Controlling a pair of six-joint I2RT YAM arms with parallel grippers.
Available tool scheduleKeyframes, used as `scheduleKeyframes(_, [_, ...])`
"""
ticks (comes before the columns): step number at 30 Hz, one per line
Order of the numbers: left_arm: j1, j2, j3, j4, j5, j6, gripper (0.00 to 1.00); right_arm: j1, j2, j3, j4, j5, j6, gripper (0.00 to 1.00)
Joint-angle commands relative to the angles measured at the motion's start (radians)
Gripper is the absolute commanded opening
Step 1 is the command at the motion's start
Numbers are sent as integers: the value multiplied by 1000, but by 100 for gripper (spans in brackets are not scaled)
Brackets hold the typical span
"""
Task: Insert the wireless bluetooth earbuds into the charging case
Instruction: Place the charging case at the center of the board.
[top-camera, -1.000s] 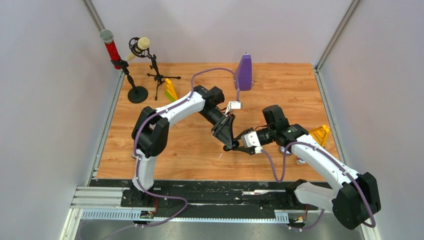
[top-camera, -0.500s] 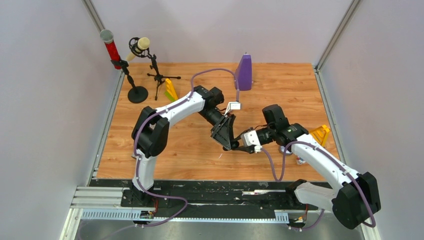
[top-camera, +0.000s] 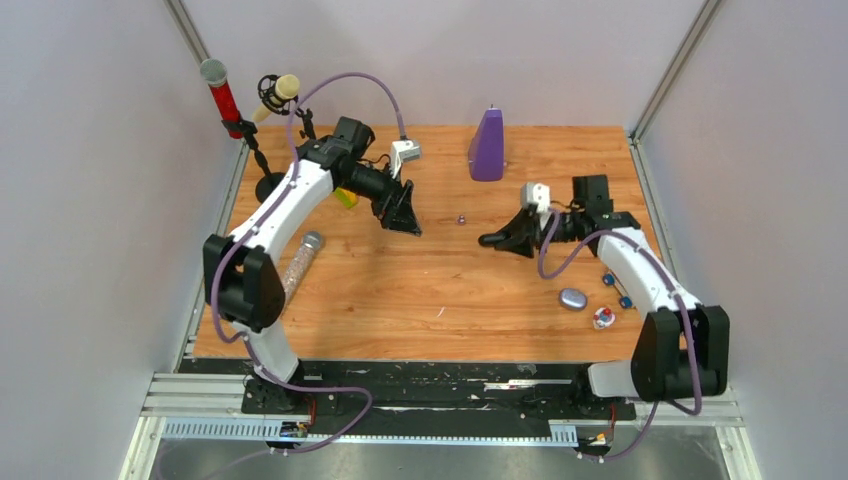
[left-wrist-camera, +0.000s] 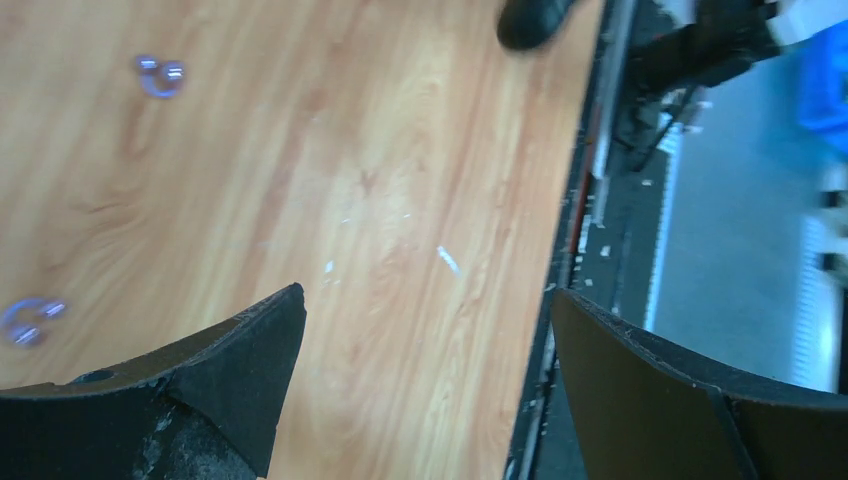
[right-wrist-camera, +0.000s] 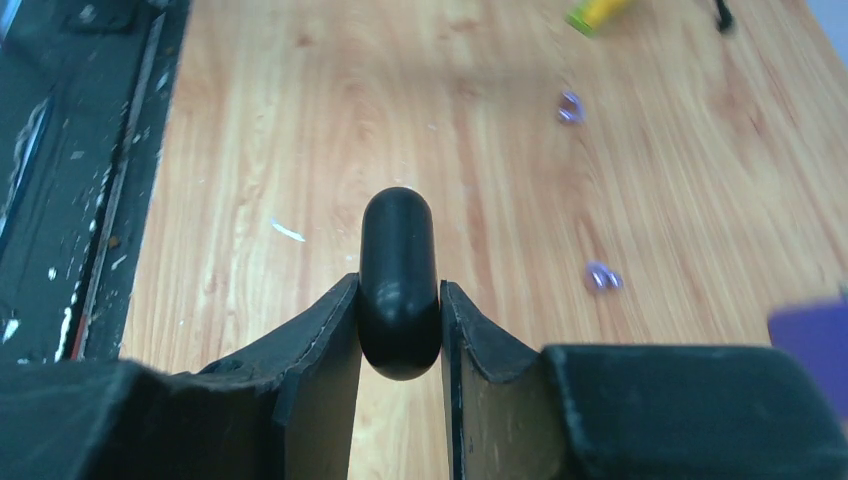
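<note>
My right gripper moves outward and down onto the table next, to the right in the top view. A purple earbud lies near the middle of the board.
My right gripper (right-wrist-camera: 400, 290) is shut on a black oval charging case (right-wrist-camera: 398, 230), held lengthwise with its rounded end sticking out past the fingertips. From above, that gripper (top-camera: 503, 240) hangs over the table right of centre. Two pale purple earbuds (right-wrist-camera: 570, 105) (right-wrist-camera: 602, 277) lie on the wood beyond it; one purple earbud (top-camera: 461, 219) shows from above, between the two grippers. My left gripper (left-wrist-camera: 425, 300) is open with nothing between its jaws, at the back left (top-camera: 408, 222). Its view shows both purple earbuds (left-wrist-camera: 160, 75) (left-wrist-camera: 28, 320) and the case's tip (left-wrist-camera: 535, 20).
A pale grey oval case (top-camera: 572, 298), two small dark blue buds (top-camera: 606, 280) (top-camera: 625, 300) and a red-and-white item (top-camera: 602, 318) lie at the front right. A purple wedge-shaped object (top-camera: 487, 145) stands at the back. Microphones on stands (top-camera: 275, 185), a glitter tube (top-camera: 300, 262) and a yellow-green item (top-camera: 345, 197) sit at the left.
Both arms have swung apart from the table's middle. The left gripper opened and moved to the back left. The right moved back and right, still holding the black case.
</note>
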Motion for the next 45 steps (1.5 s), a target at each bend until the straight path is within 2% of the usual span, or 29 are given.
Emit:
scheduleKeyframes(1, [-11, -153, -58, 102, -246, -69, 100, -162, 140, 144, 16, -103, 277, 14])
scheduleKeyframes(4, [-9, -222, -141, 122, -294, -83, 100, -248, 282, 255, -55, -81, 369, 14])
scheduleKeyframes(9, [-9, -307, -237, 122, -405, -99, 100, -296, 584, 522, -318, 32, 475, 14])
scheduleKeyframes(12, [-9, -372, -284, 125, -432, -97, 100, -303, 740, 672, -472, 52, 526, 20])
scheduleKeyframes(15, [-10, -425, -332, 141, -447, -98, 100, -303, 821, 728, -487, 102, 616, 21])
scheduleKeyframes(19, [-10, -485, -373, 170, -463, -108, 100, -303, 870, 764, -450, 190, 716, 21])
scheduleKeyframes(27, [-9, -484, -388, 181, -460, -112, 100, -302, 881, 794, -378, 396, 854, 25])
scheduleKeyframes(34, [-9, -488, -393, 184, -444, -111, 100, -296, 929, 844, -387, 538, 901, 26])
scheduleKeyframes(41, [-9, -495, -398, 183, -440, -110, 100, -282, 937, 863, -394, 641, 915, 40])
scheduleKeyframes(45, [-9, -501, -398, 185, -438, -114, 100, -273, 942, 873, -412, 709, 905, 52])
